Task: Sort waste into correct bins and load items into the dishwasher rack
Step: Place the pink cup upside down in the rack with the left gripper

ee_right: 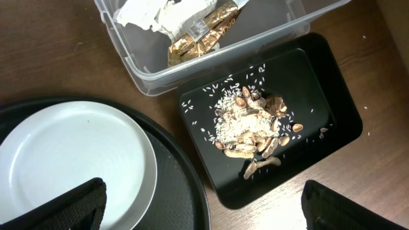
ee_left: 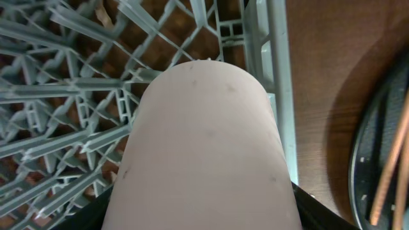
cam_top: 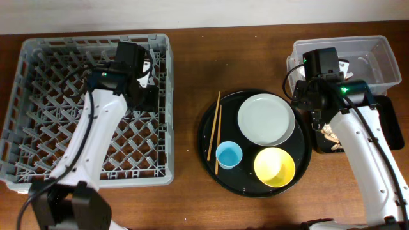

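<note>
The small pink cup still hangs above the rack wires beside the tray-side (cam_top: 151, 120). It comes down onto them with my left gripper next, then is released.
My left gripper (cam_top: 144, 96) is shut on the small pink cup (ee_left: 204, 147), which it holds over the right side of the grey dishwasher rack (cam_top: 38, 96); the cup fills the left wrist view and is hidden from overhead. My right gripper (ee_right: 204, 211) is open and empty, hovering between the white plate (ee_right: 70, 160) and the shallow black tray (ee_right: 319, 83) that holds food scraps (ee_right: 252, 124). The clear tub (ee_right: 160, 80) holds the white napkin (ee_right: 153, 13) and the brown-gold wrapper (ee_right: 201, 35). The blue cup (cam_top: 229, 154), yellow bowl (cam_top: 275, 166) and chopsticks (cam_top: 215, 128) lie on the round tray.
The large round black tray (cam_top: 211, 121) sits mid-table between the rack and the bins. Its rim and the chopsticks (ee_left: 390, 172) show at the right of the left wrist view. Loose rice grains lie scattered in the black tray.
</note>
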